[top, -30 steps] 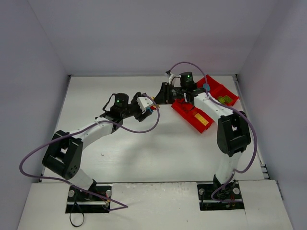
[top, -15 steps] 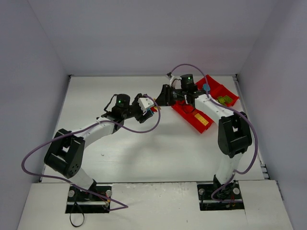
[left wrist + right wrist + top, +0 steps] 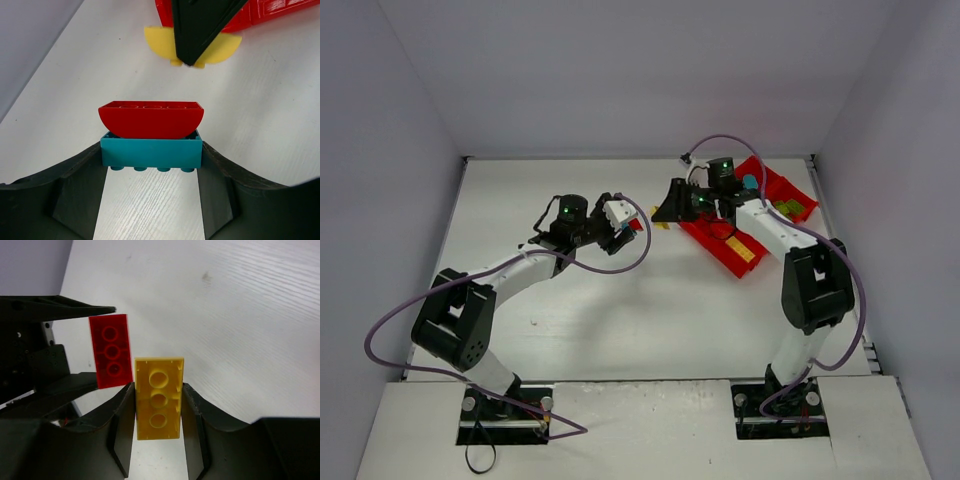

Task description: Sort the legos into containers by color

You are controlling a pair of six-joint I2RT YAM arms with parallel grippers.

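The robot's right gripper will next carry the yellow lego to the right in the top view, over the near container of the red tray, and let go of it where yellow already lies.
A teal lego (image 3: 151, 152) sits crosswise in my left gripper (image 3: 151, 156), shut on it, with a red curved lego (image 3: 150, 120) stuck on top. Just beyond, my right gripper (image 3: 158, 407) is shut on a yellow lego (image 3: 158, 390), underside facing its camera, a short gap from the red lego (image 3: 111, 350). From above, the left gripper (image 3: 628, 222) and right gripper (image 3: 665, 215) meet left of the red tray (image 3: 712, 245). Its containers hold yellow legos (image 3: 742, 252) and green legos (image 3: 788, 208).
The tray lies tilted at the back right, partly under the right arm. White walls close in the table on three sides. Purple cables loop off both arms.
The yellow lego now shows apart from the left gripper's red and teal stack. The right wrist has swung rightward and the left gripper has drawn slightly left.
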